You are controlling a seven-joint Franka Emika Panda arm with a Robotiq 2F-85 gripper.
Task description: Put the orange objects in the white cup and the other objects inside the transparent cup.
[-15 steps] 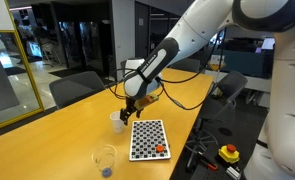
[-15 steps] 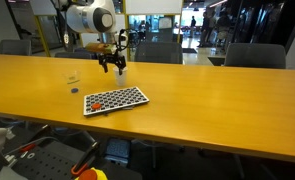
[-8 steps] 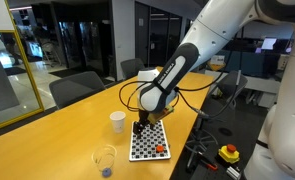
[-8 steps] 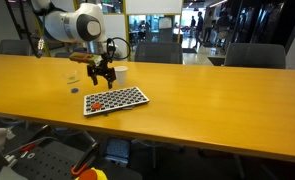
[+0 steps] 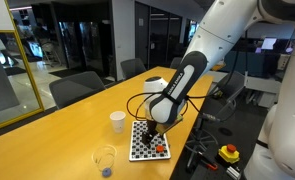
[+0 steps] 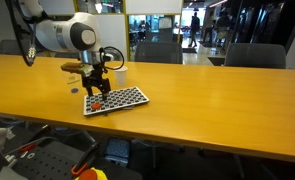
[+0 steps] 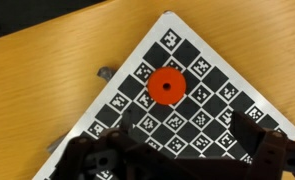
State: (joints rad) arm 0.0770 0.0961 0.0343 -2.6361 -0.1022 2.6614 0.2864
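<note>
I need to move my gripper over the orange disc (image 7: 167,86) next and lower its open fingers around the disc's rim, because the disc lies on the board (image 7: 219,112) a little closer to my base than my fingers are.
An orange disc (image 7: 167,86) with a centre hole lies on the checkered marker board (image 7: 219,112); it also shows in an exterior view (image 5: 158,150). My gripper (image 7: 177,160) is open and empty, hovering just above the board with the disc slightly closer to my base than its fingers; it shows in both exterior views (image 5: 154,131) (image 6: 94,95). The white cup (image 5: 117,121) stands upright beyond the board, and shows behind the arm (image 6: 118,73). The transparent cup (image 5: 105,158) (image 6: 72,77) stands apart from the board with a small blue object in its bottom.
The board (image 5: 147,140) (image 6: 115,100) lies near an edge of the long wooden table (image 5: 57,135). A small grey piece (image 7: 105,72) lies on the wood at the board's edge. Office chairs stand around the table. A robot cable hangs over the board.
My gripper has moved away from the white cup, across the board and down, to just over the orange disc. The cups and board have not moved.
</note>
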